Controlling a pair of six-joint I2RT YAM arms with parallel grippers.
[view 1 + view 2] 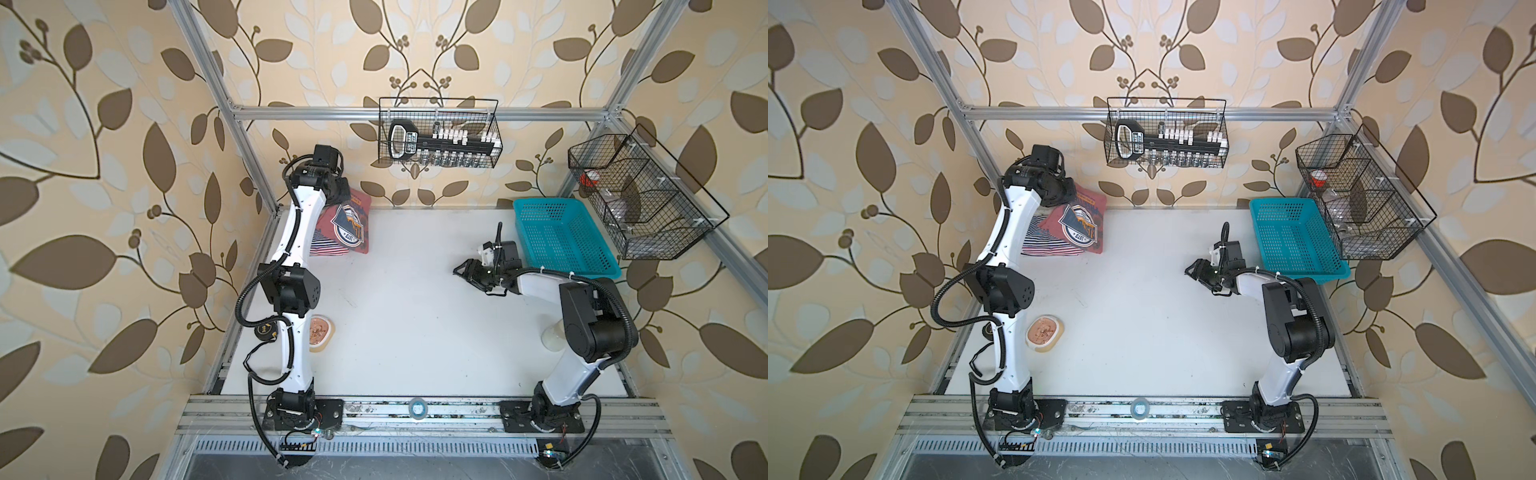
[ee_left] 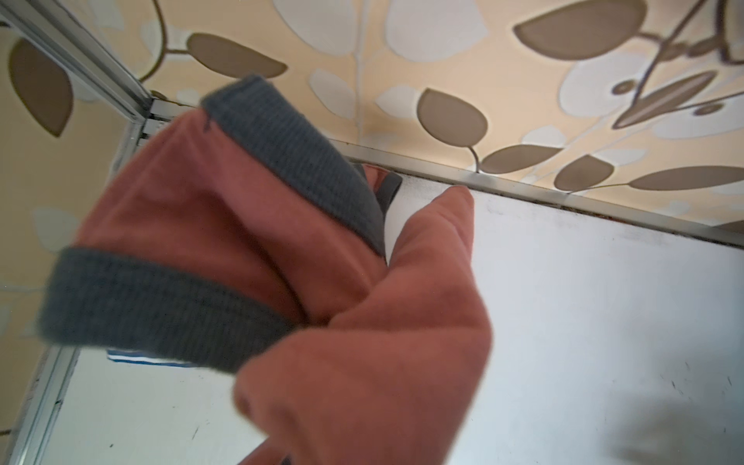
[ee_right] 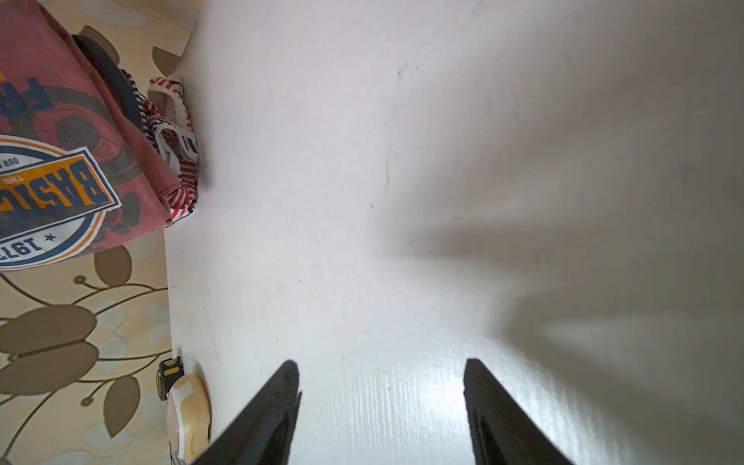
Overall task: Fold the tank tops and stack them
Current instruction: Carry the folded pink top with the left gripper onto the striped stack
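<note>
Next, my left gripper moves toward the corner post and down over the striped stack (image 1: 326,245) (image 2: 149,358) to release the dusty red top, since stripes still show uncovered.
The dusty red tank top (image 1: 351,224) with grey-blue trim and a badge print hangs at the far left corner of the table, and my left gripper (image 1: 345,194) is shut on its upper edge. In the left wrist view the dusty red tank top (image 2: 362,322) covers the fingers. Under it on the table lie the navy-white striped tank top (image 1: 1038,232) and the red-white striped tank top (image 1: 1050,250), folded and stacked. Both also show in the right wrist view, the navy-white striped top (image 3: 173,133) and the red-white striped top (image 3: 185,197). My right gripper (image 1: 459,270) hovers open and holds nothing over the table's right half, its jaws apart above bare surface.
A teal plastic basket (image 1: 565,237) stands at the back right, close behind the right arm. Black wire baskets hang on the back rail (image 1: 440,133) and the right rail (image 1: 636,195). A beige round dish (image 1: 322,332) lies by the left arm. A tape roll (image 1: 417,409) sits on the front rail.
</note>
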